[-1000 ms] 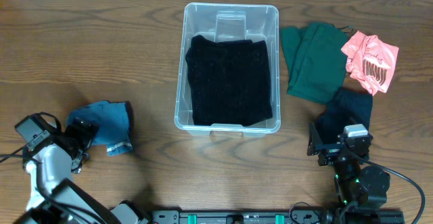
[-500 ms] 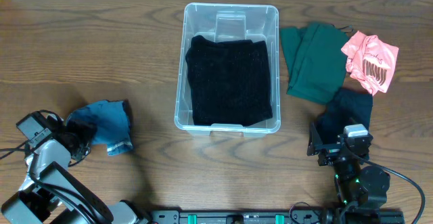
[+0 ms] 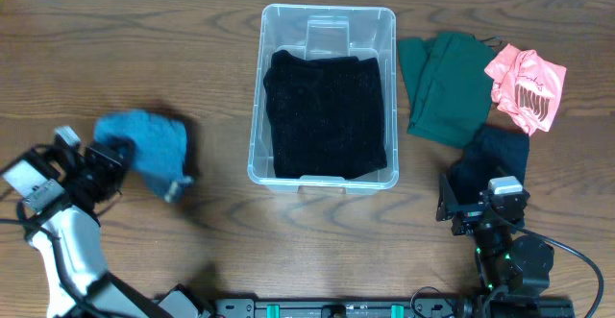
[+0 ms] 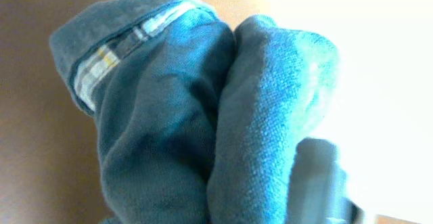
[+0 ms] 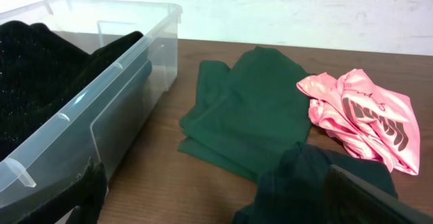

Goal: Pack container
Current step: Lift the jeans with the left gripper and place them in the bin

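Note:
My left gripper will next carry the blue garment (image 3: pixel 149 145) outward and then down into the container's far end (image 3: pixel 329 39) to let go of it there, because the black garment leaves that end bare.
The clear container (image 3: pixel 256 97) stands at the table's centre with a folded black garment (image 3: pixel 327 116) lying inside; its near wall (image 5: pixel 115 68) also shows in the right wrist view. At the left, my left gripper (image 3: pixel 113 159) is shut on a blue garment (image 3: pixel 149 145), which hangs bunched and raised off the table. In the left wrist view that blue cloth (image 4: pixel 203 116) fills the frame around my gripper (image 4: pixel 216 210). At the front right, my right gripper (image 3: pixel 483 200) stands open over the near edge of a dark navy garment (image 3: pixel 495 155), holding nothing.
To the right of the container lie a dark green garment (image 3: pixel 447 87) and a pink garment (image 3: pixel 526 85). The right wrist view shows the green garment (image 5: pixel 250 116), the pink one (image 5: pixel 358 116) and the navy one (image 5: pixel 304 183).
My left gripper has shut on the blue garment and lifted it off the table, a little toward the far side. The right arm has stayed still.

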